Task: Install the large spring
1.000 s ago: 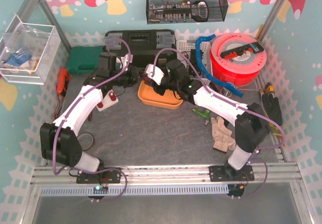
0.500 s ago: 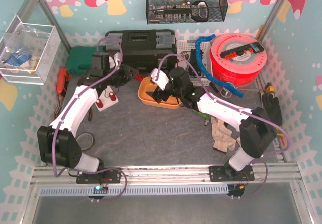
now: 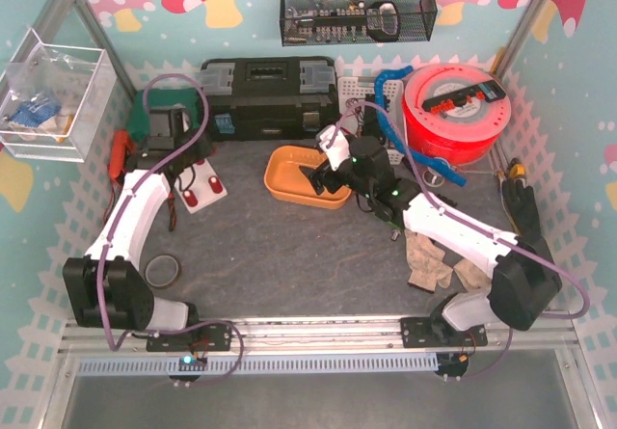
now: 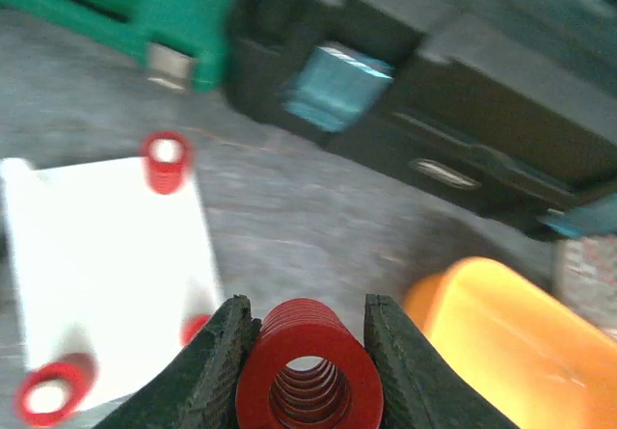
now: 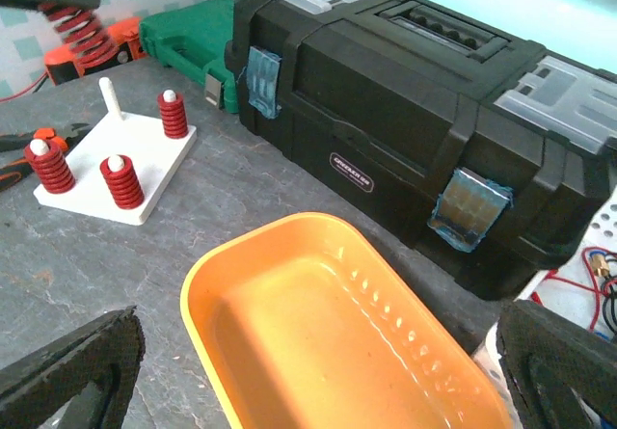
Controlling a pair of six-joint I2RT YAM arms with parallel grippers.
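My left gripper moves toward the upper left of the wrist view to the only bare peg point(image 4: 17, 173) next, lowers the coil over it and releases.
The large spring point(image 4: 308, 383) is a red coil, and my left gripper point(image 4: 307, 347) is shut on it, its black fingers point(image 4: 220, 352) pressed to both sides. The right wrist view shows this spring point(image 5: 79, 24) hanging in the air behind the white peg plate point(image 5: 145, 164). The plate carries three smaller red springs point(image 5: 121, 180) on pegs and one bare white peg point(image 5: 109, 96). In the top view the plate point(image 3: 200, 186) lies left of centre. My right gripper point(image 5: 318, 371) is open and holds nothing, just above the orange tray point(image 5: 241, 265).
A black toolbox point(image 3: 270, 87) and a green case point(image 3: 159, 111) line the back. A red filament spool point(image 3: 455, 111) stands at the back right. Work gloves point(image 3: 424, 255) lie near the right arm, and a tape roll point(image 3: 162, 272) lies at the front left.
The two grippers were together beside the tray. The right one has opened and drawn back right. The left arm has swung left with the spring to behind the peg plate.
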